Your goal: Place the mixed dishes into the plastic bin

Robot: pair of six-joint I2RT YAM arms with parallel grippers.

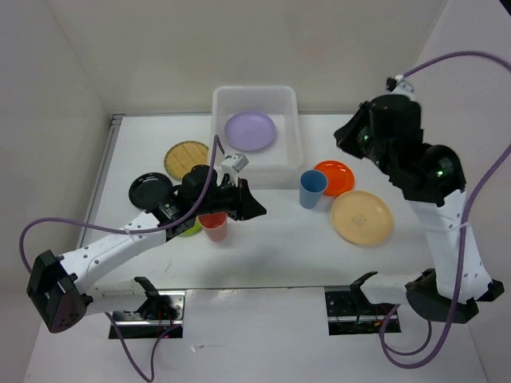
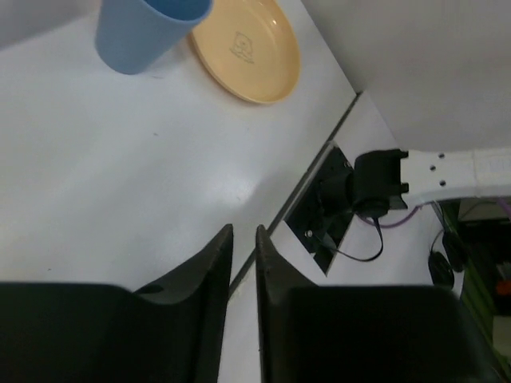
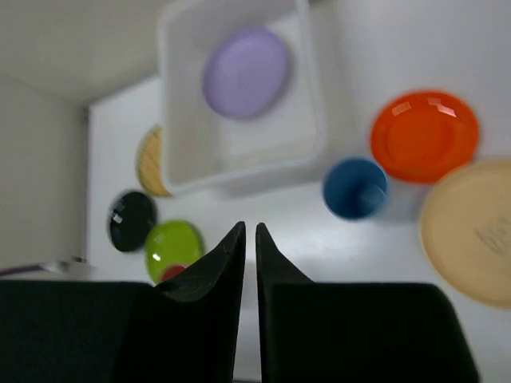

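My left gripper lifts past the pink-red cup (image 1: 213,227) toward the lime green plate (image 3: 172,249) next. Its opening fingers then lower onto the cup's side toward that plate.
The plastic bin (image 1: 295,120) stands at the back with the lavender plate (image 1: 250,130) inside; both also show in the right wrist view, bin (image 3: 172,104) and plate (image 3: 245,72). The woven tan plate (image 1: 187,158), lime green plate (image 3: 172,249), pink-red cup (image 1: 213,227), blue cup (image 1: 313,189), orange plate (image 1: 334,177) and plain tan plate (image 1: 362,217) sit on the table. My left gripper (image 1: 252,209) hovers just right of the pink-red cup, fingers (image 2: 209,263) nearly together, empty. My right gripper (image 1: 345,136) is raised high right of the bin, shut and empty (image 3: 249,227).
A black plate (image 1: 152,190) lies at the left next to the lime green plate, which my left arm mostly covers in the top view. White walls enclose the table on three sides. The arm bases (image 1: 152,303) stand at the near edge.
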